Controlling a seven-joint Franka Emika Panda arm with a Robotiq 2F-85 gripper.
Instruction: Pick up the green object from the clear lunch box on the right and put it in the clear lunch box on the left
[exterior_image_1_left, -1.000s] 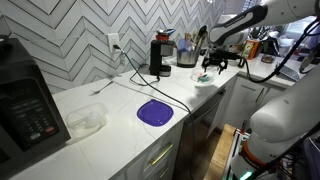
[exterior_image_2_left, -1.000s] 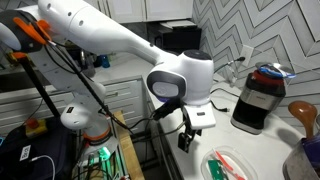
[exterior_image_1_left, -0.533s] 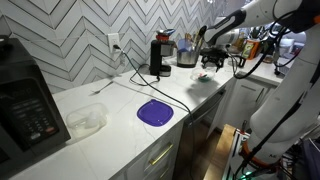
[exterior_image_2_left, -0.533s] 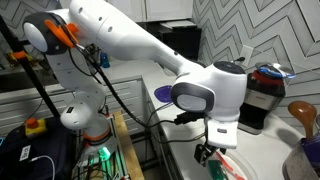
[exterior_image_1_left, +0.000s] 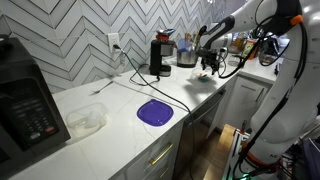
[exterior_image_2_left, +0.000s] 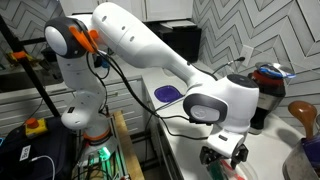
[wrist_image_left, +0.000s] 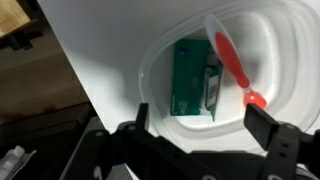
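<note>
My gripper turns and lowers into the box next, then closes on the green packet's edge by the red spoon, since the packet lies below its open fingers.
In the wrist view a green flat packet (wrist_image_left: 190, 78) lies in the clear lunch box (wrist_image_left: 285, 60), next to a red spoon (wrist_image_left: 235, 62). My gripper (wrist_image_left: 200, 125) is open, its two black fingers spread just above the box's near rim, apart from the packet. In an exterior view the gripper (exterior_image_1_left: 208, 66) hangs over this box (exterior_image_1_left: 205, 79) at the counter's right end. In an exterior view the gripper (exterior_image_2_left: 224, 160) hides most of the box. The other clear lunch box (exterior_image_1_left: 86, 121) stands far to the left and looks empty.
A purple lunch box lid (exterior_image_1_left: 154, 112) lies mid-counter and also shows in an exterior view (exterior_image_2_left: 168, 93). A black coffee machine (exterior_image_1_left: 160, 55) and a pot stand by the tiled wall. A microwave (exterior_image_1_left: 25, 105) is at far left. The counter's front edge drops to cabinets.
The arm has swung over the right lunch box and lowered toward it. The gripper stays open. The green packet has not moved.
</note>
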